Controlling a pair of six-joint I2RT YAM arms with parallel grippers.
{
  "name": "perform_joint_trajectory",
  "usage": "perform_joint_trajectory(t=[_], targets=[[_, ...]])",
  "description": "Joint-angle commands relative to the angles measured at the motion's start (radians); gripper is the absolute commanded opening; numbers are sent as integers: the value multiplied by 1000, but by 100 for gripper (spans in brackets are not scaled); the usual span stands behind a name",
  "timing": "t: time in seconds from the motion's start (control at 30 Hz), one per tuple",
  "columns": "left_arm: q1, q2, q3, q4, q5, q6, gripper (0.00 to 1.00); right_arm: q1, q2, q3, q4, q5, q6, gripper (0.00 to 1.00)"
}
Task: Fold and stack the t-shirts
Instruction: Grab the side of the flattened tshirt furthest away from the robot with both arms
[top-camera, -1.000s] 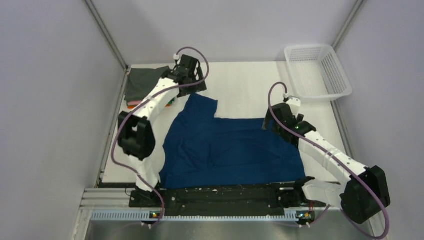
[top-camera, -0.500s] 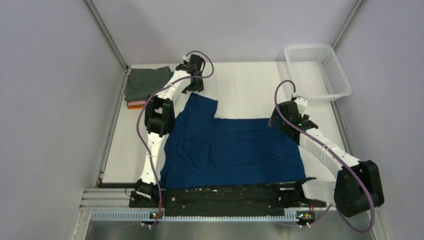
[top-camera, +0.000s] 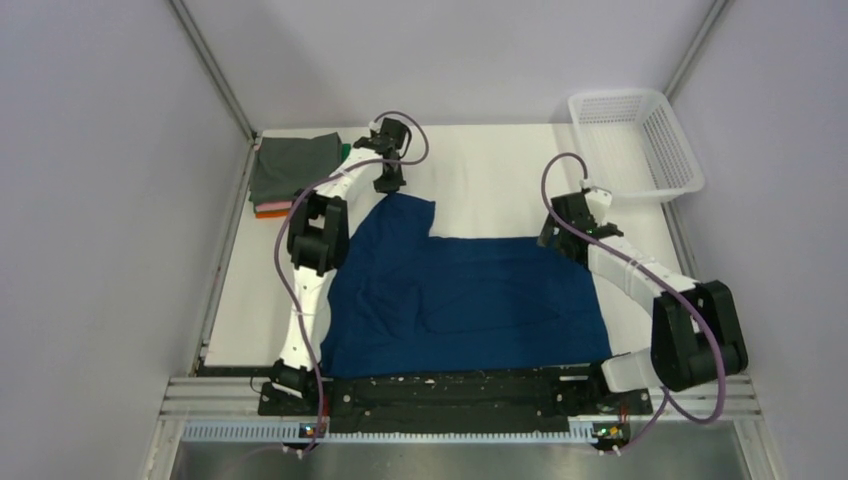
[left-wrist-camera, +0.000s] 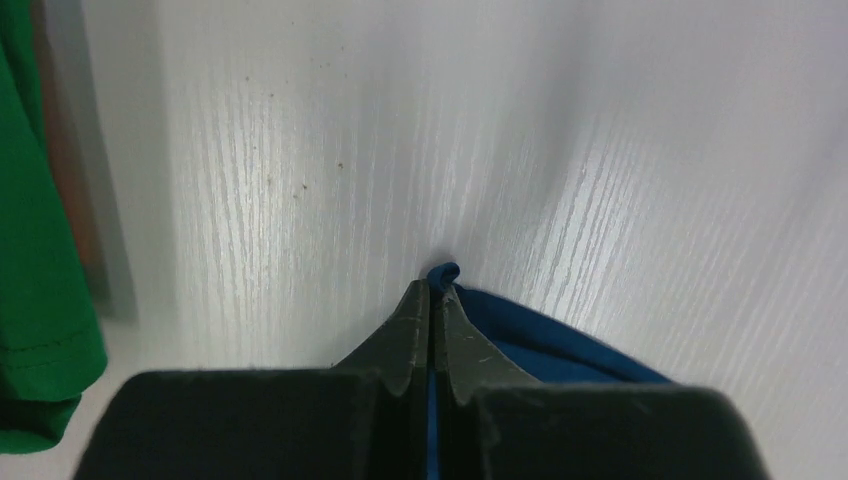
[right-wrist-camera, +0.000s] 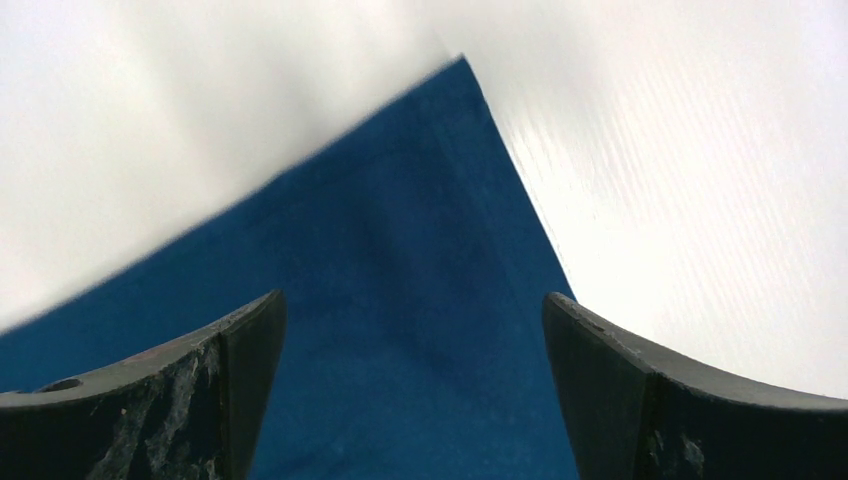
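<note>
My right gripper moves outward and down onto the t-shirt's far edge (right-wrist-camera: 410, 104) beside the t-shirt's corner next, since that edge still lies beyond its open fingers.
A navy blue t-shirt (top-camera: 470, 300) lies spread on the white table, with a flap reaching toward the back left. My left gripper (top-camera: 391, 188) is at that flap's far corner and is shut on it. In the left wrist view the fingertips (left-wrist-camera: 431, 290) pinch a small curl of blue cloth (left-wrist-camera: 560, 345). My right gripper (top-camera: 556, 236) hangs open over the shirt's far right corner, and blue cloth (right-wrist-camera: 420, 230) fills the gap between its fingers (right-wrist-camera: 250, 340). A stack of folded t-shirts (top-camera: 290, 165), grey on top, sits at the back left.
A white mesh basket (top-camera: 640, 150) stands at the back right corner. The edge of a green folded shirt (left-wrist-camera: 35, 250) shows left of my left gripper. Metal frame posts and grey walls bound the table on the left, right and back.
My left gripper has gone from open to shut on the shirt's far left corner. My right gripper has moved back and to the right, to the far right corner, staying open.
</note>
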Motion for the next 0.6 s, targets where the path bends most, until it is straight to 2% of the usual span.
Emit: perform_joint_trajectory(t=[0.0, 0.27, 0.47, 0.57], targets=[[1, -51, -52, -2, 38, -27, 0, -24, 122, 147, 62, 116, -8, 96], [0, -157, -81, -24, 64, -28, 0, -33, 390, 342, 24, 240, 31, 80], [0, -235, -201, 70, 82, -36, 0, -35, 501, 433, 13, 229, 35, 76], [1, -223, -200, 84, 59, -39, 0, -36, 536, 451, -14, 231, 34, 74]])
